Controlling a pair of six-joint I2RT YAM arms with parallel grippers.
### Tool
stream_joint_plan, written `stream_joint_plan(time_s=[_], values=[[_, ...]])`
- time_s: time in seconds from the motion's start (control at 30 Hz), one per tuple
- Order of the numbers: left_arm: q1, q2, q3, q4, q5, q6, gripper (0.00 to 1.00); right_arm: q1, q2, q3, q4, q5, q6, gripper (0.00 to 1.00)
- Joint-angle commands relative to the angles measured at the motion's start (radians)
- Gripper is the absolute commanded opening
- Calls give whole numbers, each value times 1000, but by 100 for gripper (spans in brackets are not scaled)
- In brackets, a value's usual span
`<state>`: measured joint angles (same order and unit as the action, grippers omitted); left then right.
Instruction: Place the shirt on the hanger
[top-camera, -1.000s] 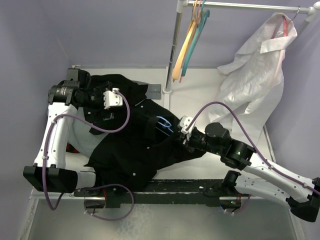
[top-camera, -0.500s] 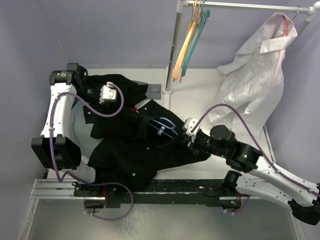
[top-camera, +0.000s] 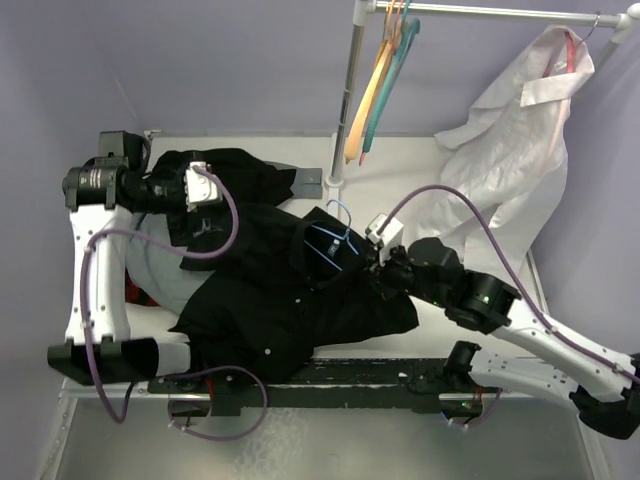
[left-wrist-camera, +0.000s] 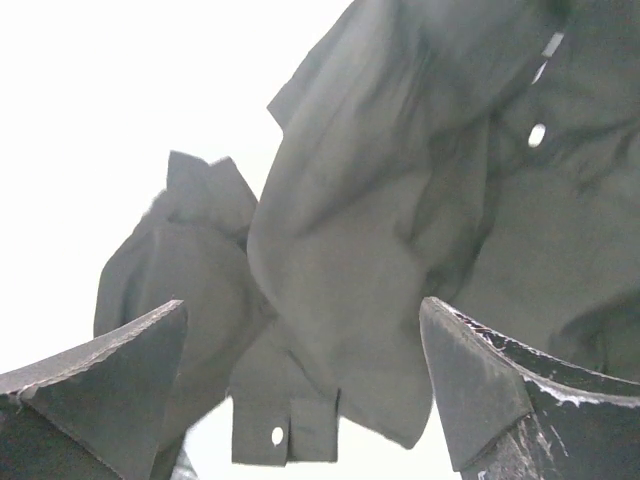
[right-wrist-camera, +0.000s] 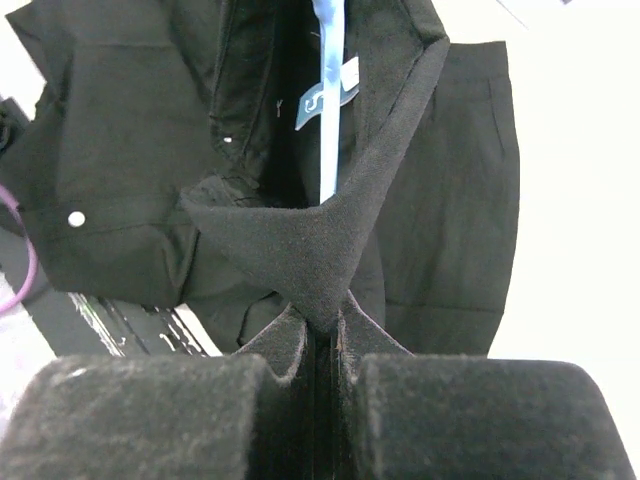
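Observation:
My right gripper rises outward to the bare bar (top-camera: 539, 16) beside the white garment next and releases the black shirt's collar, because the hanger already sits inside the shirt's neck.
The black shirt (top-camera: 270, 290) lies crumpled across the left and middle of the table. The light-blue hanger (top-camera: 338, 225) lies inside its neck opening, with the hook sticking out toward the back. My right gripper (top-camera: 372, 262) is shut on the shirt's collar; in the right wrist view the jaws (right-wrist-camera: 325, 330) pinch the collar point (right-wrist-camera: 310, 250), and the hanger (right-wrist-camera: 328, 110) runs into the neck beyond it. My left gripper (top-camera: 228, 200) hovers over the shirt's far left part. Its jaws (left-wrist-camera: 302, 305) are open and empty above a buttoned cuff (left-wrist-camera: 285, 430).
A rack post (top-camera: 345, 100) stands at the back middle; orange and teal hangers (top-camera: 378, 85) hang from its rail. A white garment (top-camera: 510, 150) on a pink hanger hangs at the right. Red-and-black cloth (top-camera: 140, 296) peeks out under the left arm.
My left arm has swung left and back, with its gripper now over the shirt's far left part. My right gripper has pulled the collar up and right, and the hanger's hook now shows.

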<state>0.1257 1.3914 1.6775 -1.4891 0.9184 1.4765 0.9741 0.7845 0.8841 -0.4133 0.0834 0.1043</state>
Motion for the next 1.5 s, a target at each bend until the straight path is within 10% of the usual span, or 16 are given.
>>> stream_joint_plan(time_s=[0.0, 0.33, 0.5, 1.0, 1.47], values=[[-159, -160, 2, 204, 77, -496, 99, 2, 80, 68, -32, 159, 212, 0], [-274, -311, -173, 463, -296, -987, 99, -13, -118, -3, -152, 470, 515, 0], [-272, -350, -199, 403, -235, -1044, 99, -83, -148, 7, -222, 502, 605, 0], [-265, -417, -292, 413, -239, -1040, 99, -625, 112, 42, 213, 243, 252, 0], [-291, -420, -308, 414, -245, -1031, 99, -833, 289, 517, 98, 134, 50, 0]])
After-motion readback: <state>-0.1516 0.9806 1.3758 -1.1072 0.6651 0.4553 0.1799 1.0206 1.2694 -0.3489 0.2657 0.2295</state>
